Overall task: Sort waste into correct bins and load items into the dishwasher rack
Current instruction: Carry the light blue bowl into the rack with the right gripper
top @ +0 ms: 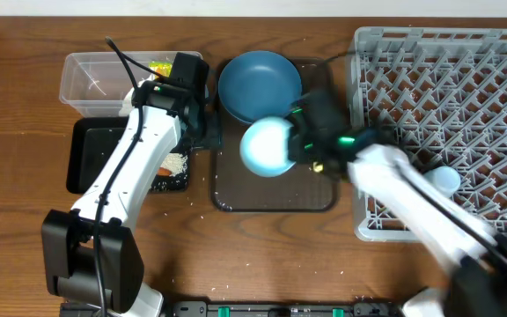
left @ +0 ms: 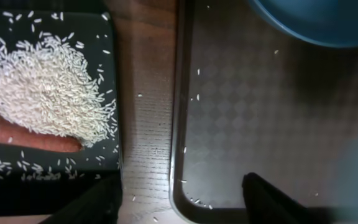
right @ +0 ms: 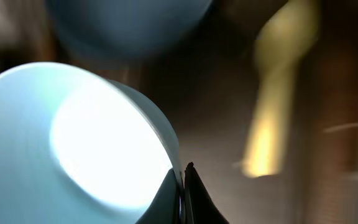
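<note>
Next, the right gripper swings outward and to the right in the overhead view, tilts the bowl (top: 266, 147) and releases it, as the grey rack's far end (top: 425, 58) stands empty.
My right gripper (top: 299, 143) is shut on the rim of the light blue bowl (top: 266, 147), held above the brown serving tray; the pinch shows in the right wrist view (right: 183, 180), with the bowl (right: 73, 143) at left. The dark blue plate (top: 259, 84) lies at the tray's back. The pale yellow spoon (right: 272, 106) lies blurred on the tray. My left gripper (left: 179, 199) is open and empty over the gap between the black tray (left: 48, 168) and the serving tray. Rice (left: 42, 87) and the carrot stick (left: 23, 134) lie in the black tray. The wrapper (top: 159, 67) is in the clear tub (top: 91, 84).
The grey dishwasher rack (top: 447, 106) stands at the right, with a small light blue cup (top: 447, 180) in it. The brown serving tray (top: 236, 189) sits in the middle, with loose rice grains (left: 197, 200) on it and on the wood table.
</note>
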Motion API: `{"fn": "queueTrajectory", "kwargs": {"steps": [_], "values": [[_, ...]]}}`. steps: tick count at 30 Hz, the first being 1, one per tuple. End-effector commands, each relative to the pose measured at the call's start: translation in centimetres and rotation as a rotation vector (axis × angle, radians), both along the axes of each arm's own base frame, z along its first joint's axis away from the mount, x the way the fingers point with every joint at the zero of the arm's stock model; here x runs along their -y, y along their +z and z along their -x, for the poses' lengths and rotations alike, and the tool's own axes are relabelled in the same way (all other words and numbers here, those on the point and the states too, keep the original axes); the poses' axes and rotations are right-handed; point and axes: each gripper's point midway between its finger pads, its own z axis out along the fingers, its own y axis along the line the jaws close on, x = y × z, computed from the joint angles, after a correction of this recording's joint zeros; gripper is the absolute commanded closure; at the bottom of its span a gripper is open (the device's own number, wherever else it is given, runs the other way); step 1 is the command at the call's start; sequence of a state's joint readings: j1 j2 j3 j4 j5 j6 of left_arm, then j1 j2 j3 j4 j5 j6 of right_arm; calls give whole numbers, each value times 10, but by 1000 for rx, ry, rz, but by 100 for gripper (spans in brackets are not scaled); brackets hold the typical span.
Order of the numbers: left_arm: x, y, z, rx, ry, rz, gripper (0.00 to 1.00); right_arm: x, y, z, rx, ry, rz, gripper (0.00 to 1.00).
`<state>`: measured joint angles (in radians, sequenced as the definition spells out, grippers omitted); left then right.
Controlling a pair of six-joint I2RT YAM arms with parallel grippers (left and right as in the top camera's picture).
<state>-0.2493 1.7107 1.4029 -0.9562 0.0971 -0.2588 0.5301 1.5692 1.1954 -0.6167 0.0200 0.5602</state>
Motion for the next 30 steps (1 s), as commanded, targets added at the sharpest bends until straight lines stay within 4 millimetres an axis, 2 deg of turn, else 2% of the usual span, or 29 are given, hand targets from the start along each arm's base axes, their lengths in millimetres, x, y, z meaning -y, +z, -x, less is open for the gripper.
{"fn": "queueTrajectory", "kwargs": {"steps": [1,6,8,10,15,20,22,26,30], "values": [[-2,14,-7,45,12,1,24,83,83,-24,296,-224,172,99],[-2,14,-7,45,12,1,15,187,152,-24,533,-574,493,99],[-2,14,-7,45,12,1,13,215,169,-22,582,-682,597,99],[-2,14,-7,45,12,1,12,229,178,-27,608,-721,647,98],[-2,14,-7,45,12,0,9,250,195,-59,676,-700,781,99],[-2,14,-7,45,12,0,7,256,208,-92,721,-662,1024,99],[-2,14,-7,45,12,1,6,254,206,-106,714,-620,1138,99],[-2,14,-7,45,12,0,5,246,178,-131,639,-476,1316,99],[-2,14,-7,45,12,1,5,253,134,-149,518,-381,1434,99]]}}
